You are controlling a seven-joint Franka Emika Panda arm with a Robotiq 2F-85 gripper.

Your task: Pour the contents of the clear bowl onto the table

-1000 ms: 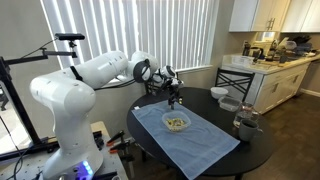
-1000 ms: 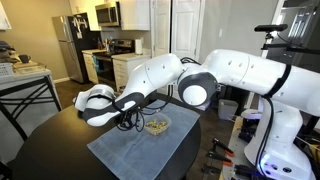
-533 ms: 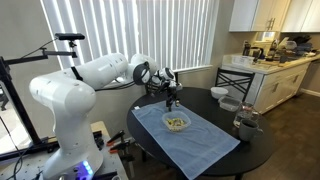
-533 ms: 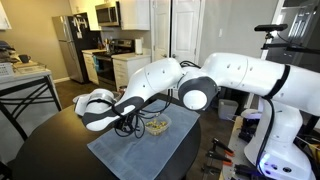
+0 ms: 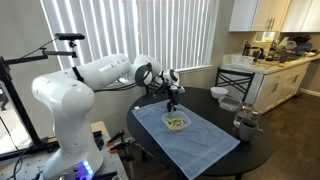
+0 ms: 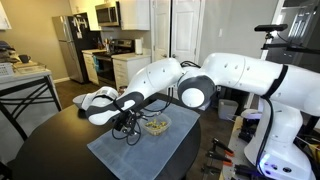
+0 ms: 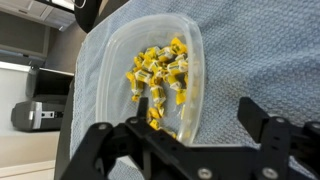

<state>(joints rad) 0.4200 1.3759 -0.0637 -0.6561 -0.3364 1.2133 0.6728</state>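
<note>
I will move my gripper slightly lower and close both fingers on the clear bowl's rim [image 5: 172,112] [image 7: 194,128], because the bowl's rim is already between them.
The clear bowl [image 7: 150,60] sits upright on the light blue cloth [image 7: 260,60], holding a small heap of yellow bits [image 7: 160,75]. It shows in both exterior views [image 5: 177,123] [image 6: 155,125] on the round dark table [image 5: 205,100]. My gripper [image 7: 178,125] is open and hovers just above the bowl's near edge. The bowl's rim lies between the two black fingers [image 7: 255,115], which do not touch it. In both exterior views the gripper [image 5: 172,100] [image 6: 128,128] hangs close over the cloth beside the bowl.
A white bowl and a taller glass jar [image 5: 245,125] stand on the table's far side in an exterior view. A kitchen counter [image 5: 270,62] lies beyond. The robot base [image 5: 70,130] stands beside the table.
The gripper has shifted slightly towards the bowl. The bowl and its contents have not moved.
</note>
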